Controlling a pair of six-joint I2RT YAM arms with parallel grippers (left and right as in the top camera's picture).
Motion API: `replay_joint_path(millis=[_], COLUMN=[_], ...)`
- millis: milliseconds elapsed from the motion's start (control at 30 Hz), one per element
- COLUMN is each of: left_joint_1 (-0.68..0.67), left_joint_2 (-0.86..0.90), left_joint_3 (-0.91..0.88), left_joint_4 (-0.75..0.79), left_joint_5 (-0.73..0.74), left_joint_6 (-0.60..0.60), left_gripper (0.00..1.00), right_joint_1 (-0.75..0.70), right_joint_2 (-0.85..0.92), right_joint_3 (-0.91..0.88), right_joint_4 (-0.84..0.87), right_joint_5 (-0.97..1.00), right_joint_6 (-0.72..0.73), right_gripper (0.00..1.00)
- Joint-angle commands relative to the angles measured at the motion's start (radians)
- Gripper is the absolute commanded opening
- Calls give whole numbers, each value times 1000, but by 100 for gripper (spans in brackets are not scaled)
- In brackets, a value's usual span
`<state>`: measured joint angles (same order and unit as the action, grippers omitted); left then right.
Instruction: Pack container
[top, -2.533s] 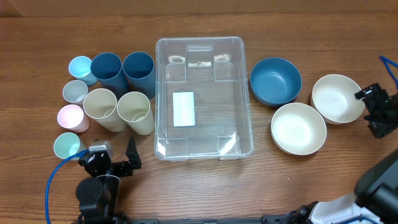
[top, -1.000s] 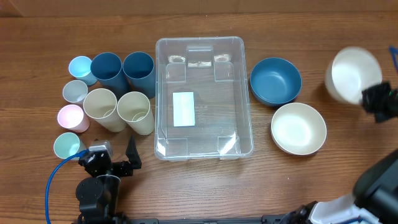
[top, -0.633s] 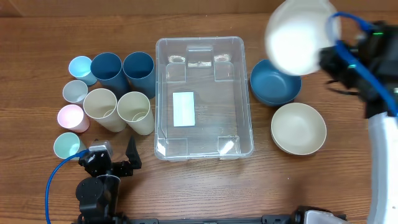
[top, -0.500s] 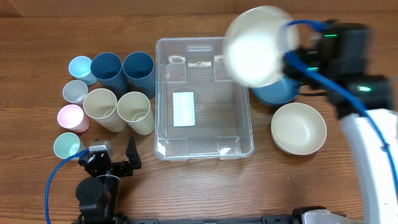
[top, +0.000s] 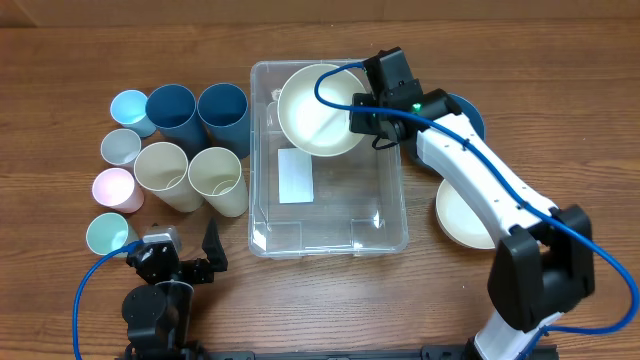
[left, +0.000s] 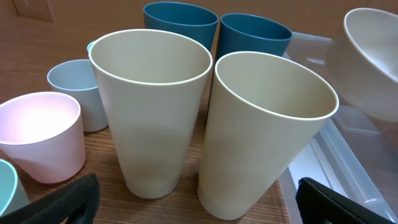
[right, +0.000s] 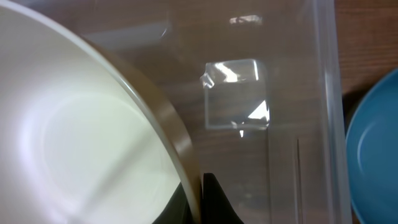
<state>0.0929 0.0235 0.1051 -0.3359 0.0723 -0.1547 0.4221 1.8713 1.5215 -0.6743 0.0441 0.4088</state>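
The container's empty bottom is below my right gripper. It needs to next move slightly outward, toward the container's far end (top: 318, 64) (right: 211, 28), and let go of the cream bowl's rim.
The container (top: 330, 215) is a large clear bin at the table's middle, with a white label (top: 295, 175) on its bottom. My right gripper (top: 362, 115) is shut on the rim of a cream bowl (top: 315, 110), which hangs tilted over the container's far end. In the right wrist view the bowl (right: 81, 137) fills the left side, its rim pinched at my right gripper (right: 198, 193), and the container's wall (right: 326, 93) runs along the right. My left gripper (top: 185, 262) stands open near the front left, with nothing between its fingers (left: 62, 199).
Left of the container stand two tall cream cups (top: 162, 175), two tall dark blue cups (top: 172, 115) and several small pastel cups (top: 114, 188). To the right, a blue bowl (top: 468, 108) and a second cream bowl (top: 460, 215) lie partly under my right arm.
My right gripper lifted the cream bowl from the table's right side and carried it left, to over the container's far end. The left arm has not moved.
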Motion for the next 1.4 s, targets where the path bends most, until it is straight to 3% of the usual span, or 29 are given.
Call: replay_joint_path(millis=[0, 600, 667, 700, 767, 833, 1100, 1367], left_joint_1=[-2, -2, -2, -2, -2, -2, -2, -2], left_joint_2=[-11, -11, -11, -11, -11, -11, -11, -11], left_joint_3=[-4, -4, -4, -4, -4, -4, -4, -4], left_joint_4=[3, 4, 3, 4, 4, 3, 3, 4], left_joint_5=[14, 14, 14, 14, 14, 14, 14, 14], left_joint_6=[-10, -10, -10, -10, -10, -10, -10, -10], left_gripper=[100, 100, 100, 100, 100, 100, 100, 100], right_joint_1=[-3, -3, -3, -3, -3, -3, -9, -102], right_joint_2=[-10, -4, -4, -4, -5, -16, -185, -393], right_joint_3=[10, -18, -23, -23, -21, -8, 22, 22], right_joint_4=[74, 85, 101, 114, 124, 110, 40, -168], right_joint_5=[26, 26, 26, 25, 22, 22, 16, 60], right_joint_6=[-24, -26, -47, -67, -105, -139, -155, -97], right_gripper=[4, 6, 17, 30, 48, 55, 68, 74])
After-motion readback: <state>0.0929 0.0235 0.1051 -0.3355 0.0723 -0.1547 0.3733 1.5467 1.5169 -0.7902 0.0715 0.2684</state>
